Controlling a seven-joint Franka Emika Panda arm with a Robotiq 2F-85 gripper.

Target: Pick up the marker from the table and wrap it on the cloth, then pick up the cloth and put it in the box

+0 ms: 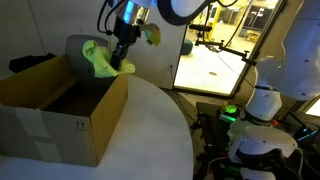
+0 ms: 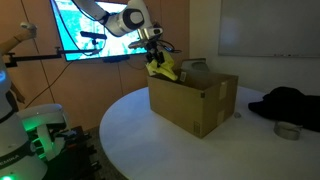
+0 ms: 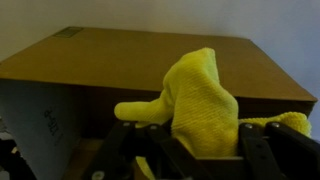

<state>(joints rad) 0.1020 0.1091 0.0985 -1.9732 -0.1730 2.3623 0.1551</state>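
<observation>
I next need to carry the yellow-green cloth (image 1: 100,58) outward and down into the open brown cardboard box (image 1: 60,105) with my gripper, as the cloth still hangs above its edge.
My gripper (image 1: 122,62) is shut on the yellow-green cloth (image 1: 100,58) and holds it bunched up in the air over the open brown cardboard box (image 1: 60,105). In an exterior view the cloth (image 2: 162,68) hangs just above the box's (image 2: 195,100) far edge. In the wrist view the cloth (image 3: 200,100) bulges up between the fingers (image 3: 200,140), with the box's inside (image 3: 120,65) behind it. The marker is hidden. The box stands on the round white table (image 1: 150,130), which also shows in an exterior view (image 2: 200,150).
A dark bundle of fabric (image 2: 290,103) and a small round tin (image 2: 288,130) lie on the table's far side. A grey chair back (image 1: 82,52) stands behind the box. My own base with a green light (image 1: 250,125) stands beside the table.
</observation>
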